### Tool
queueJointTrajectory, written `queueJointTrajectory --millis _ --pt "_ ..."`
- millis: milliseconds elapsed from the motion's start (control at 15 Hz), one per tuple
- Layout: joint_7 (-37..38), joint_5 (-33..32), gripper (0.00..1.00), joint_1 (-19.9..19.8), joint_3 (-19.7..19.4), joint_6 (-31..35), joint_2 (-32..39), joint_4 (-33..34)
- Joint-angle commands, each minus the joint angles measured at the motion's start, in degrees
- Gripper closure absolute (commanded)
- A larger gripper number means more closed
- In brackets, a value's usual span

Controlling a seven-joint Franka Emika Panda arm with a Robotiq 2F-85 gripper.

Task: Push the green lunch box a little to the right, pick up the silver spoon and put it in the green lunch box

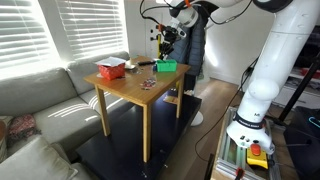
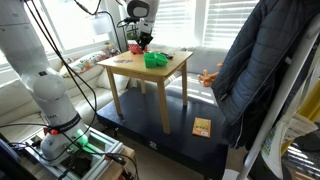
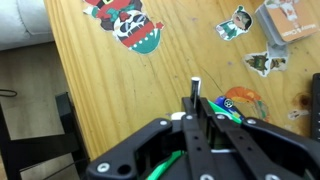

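The gripper moves a little down over the green (image 3: 165, 165) lunch box next and releases the silver spoon into it, since the box's green already shows beneath the spoon's body.
The green lunch box (image 1: 166, 66) sits near the far edge of the wooden table (image 1: 130, 92), and it shows in both exterior views (image 2: 156, 60). My gripper (image 1: 165, 38) hangs a little above it (image 2: 143, 40). In the wrist view the fingers (image 3: 197, 103) are shut on a thin silver piece, the spoon (image 3: 195, 86), whose end sticks out past the fingertips. A strip of green (image 3: 165, 165) shows under the gripper body. The rest of the spoon is hidden by the fingers.
A red and white container (image 1: 110, 70) stands on the table beside the lunch box. Colourful stickers (image 3: 130, 25) lie on the tabletop. A dark jacket (image 2: 262, 70) hangs close to the table. A grey sofa (image 1: 40, 100) is beside it.
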Motion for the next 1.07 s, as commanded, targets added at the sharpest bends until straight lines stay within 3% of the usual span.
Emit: queueJointTrajectory --millis 0,1000 --pt "0.6 2.5 0.97 -0.5 -0.4 1.0 1.1 0.4" --pt "2.2 2.6 0.97 -0.7 -0.6 0.8 4.6 1.4"
